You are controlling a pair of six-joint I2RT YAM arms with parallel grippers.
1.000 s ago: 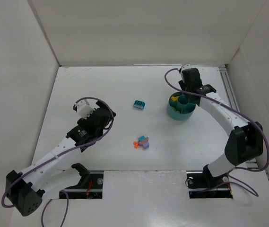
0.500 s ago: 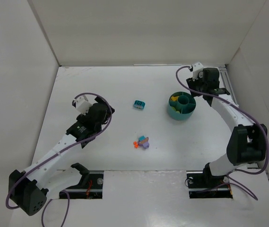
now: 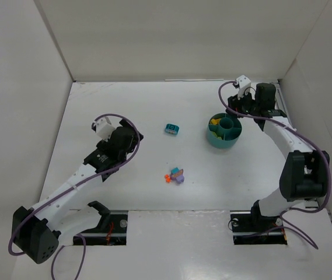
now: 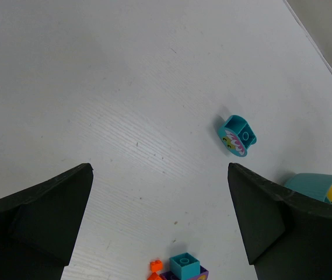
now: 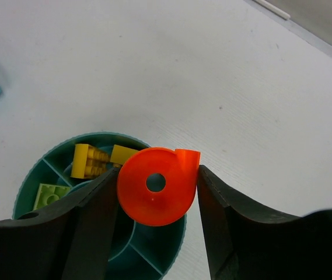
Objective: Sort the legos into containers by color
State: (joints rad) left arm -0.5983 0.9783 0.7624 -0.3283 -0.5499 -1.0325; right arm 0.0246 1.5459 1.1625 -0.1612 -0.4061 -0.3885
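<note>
The bowl's empty section (image 5: 162, 239) is below, beside the yellow bricks. My right gripper will lower the orange-red piece (image 5: 167, 204) toward it next and let go, so the colors stay apart.
The round teal bowl (image 3: 223, 140) with inner compartments stands at the right. In the right wrist view its rim (image 5: 30, 176) holds yellow bricks (image 5: 91, 160) and a yellow-green brick (image 5: 49, 195). My right gripper (image 5: 157, 188) is shut on an orange-red round piece (image 5: 167, 204) with a hole, held above the bowl's far right edge; in the top view this gripper (image 3: 248, 109) is just right of the bowl. A lone teal brick (image 3: 172, 129) (image 4: 236, 135) lies mid-table. A cluster of orange, teal and purple bricks (image 3: 176, 175) (image 4: 181, 268) lies nearer. My left gripper (image 3: 132, 140) (image 4: 160, 224) is open and empty, above the table left of the cluster.
White walls enclose the table on the left, back and right. A metal rail (image 3: 283, 111) runs along the right edge behind the right arm. The bowl's edge shows at the right of the left wrist view (image 4: 316, 185).
My right wrist has swung to the right, its fingers staying near the bowl's far edge, still holding the orange-red piece. My left gripper has shifted slightly farther away and to the right.
</note>
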